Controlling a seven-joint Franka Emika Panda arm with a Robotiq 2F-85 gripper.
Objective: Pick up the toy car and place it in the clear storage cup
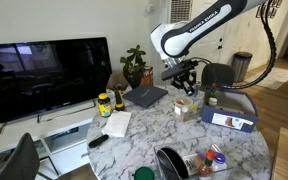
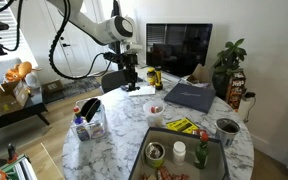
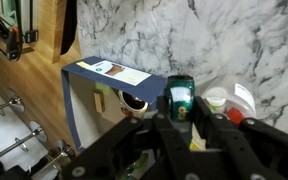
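My gripper moves toward the cup next, then down to open, to get the toy car (image 3: 180, 97) over the clear storage cup's open top.
My gripper (image 3: 181, 118) is shut on the toy car (image 3: 180, 97), a small shiny dark green car that sits upright between the fingertips in the wrist view. The car is too small to make out in both exterior views. The clear storage cup (image 3: 246, 100) is squat with whitish walls and holds small items. It lies just below and to the right of the car. In both exterior views the gripper (image 1: 184, 82) (image 2: 131, 76) hangs above the marble table, a little above the cup (image 1: 187, 108) (image 2: 156, 110).
A blue box (image 1: 229, 118) (image 3: 106, 71) stands near the cup at the table edge. A dark flat box (image 1: 144, 96) (image 2: 192, 95), a black remote (image 1: 97, 141), a tray of items (image 2: 176, 157) and a clear container (image 2: 89, 125) sit on the table. A TV (image 1: 44, 75) stands behind it.
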